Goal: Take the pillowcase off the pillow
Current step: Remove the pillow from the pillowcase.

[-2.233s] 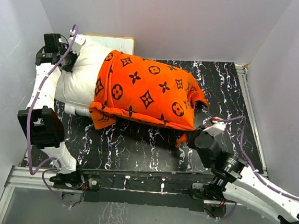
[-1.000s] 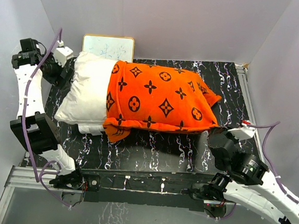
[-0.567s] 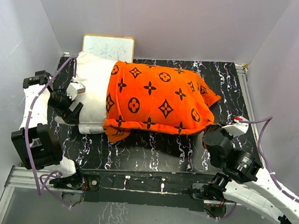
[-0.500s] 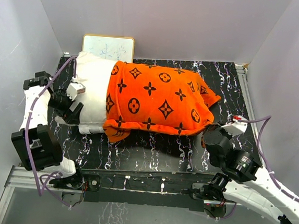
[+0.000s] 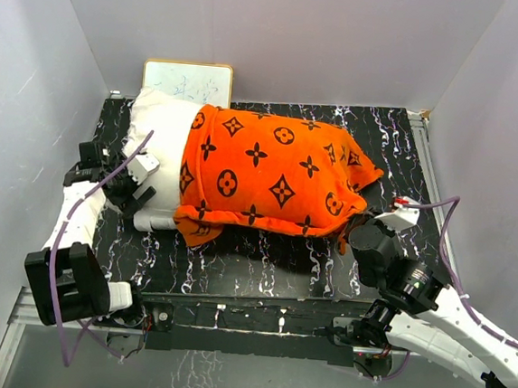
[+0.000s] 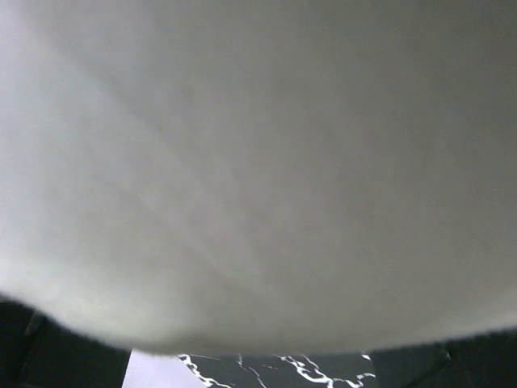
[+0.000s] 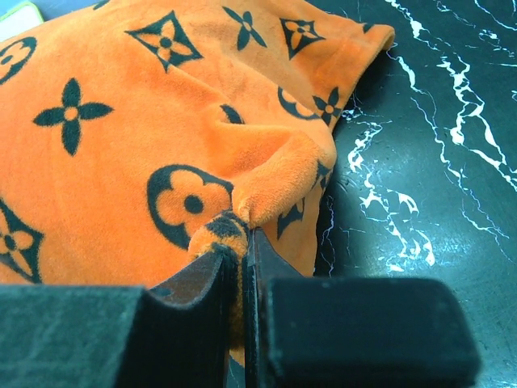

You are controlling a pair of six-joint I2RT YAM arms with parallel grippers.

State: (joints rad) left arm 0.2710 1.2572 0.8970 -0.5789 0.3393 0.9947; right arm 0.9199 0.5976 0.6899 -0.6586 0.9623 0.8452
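Observation:
The robot's left gripper will push into the pillow's bare near corner [image 5: 155, 205] [image 6: 254, 315] next and close its open fingers there, since white fabric is already between the spread fingers.
The orange pillowcase [image 5: 270, 172] with dark motifs covers the right two thirds of the white pillow [image 5: 160, 131], which lies across the black table. My right gripper [image 5: 354, 231] is shut on a pinched fold of the pillowcase [image 7: 121, 121] at its near right corner; in the right wrist view the gripper [image 7: 242, 242] squeezes orange fabric between its pads. My left gripper [image 5: 137, 182] is pressed against the pillow's bare near left end. White pillow [image 6: 258, 162] fabric fills the left wrist view, with dark shapes far apart in the bottom corners; the jaws stand open.
A small framed whiteboard [image 5: 187, 81] leans at the back wall behind the pillow. The black marbled table [image 5: 262, 258] shows in front of the pillow, and white walls close in on both sides. The table's metal rail runs along the right edge [image 5: 432, 182].
My left arm has swung from the far left corner down to the pillow's near left end. My right gripper, still shut on the corner, has risen slightly.

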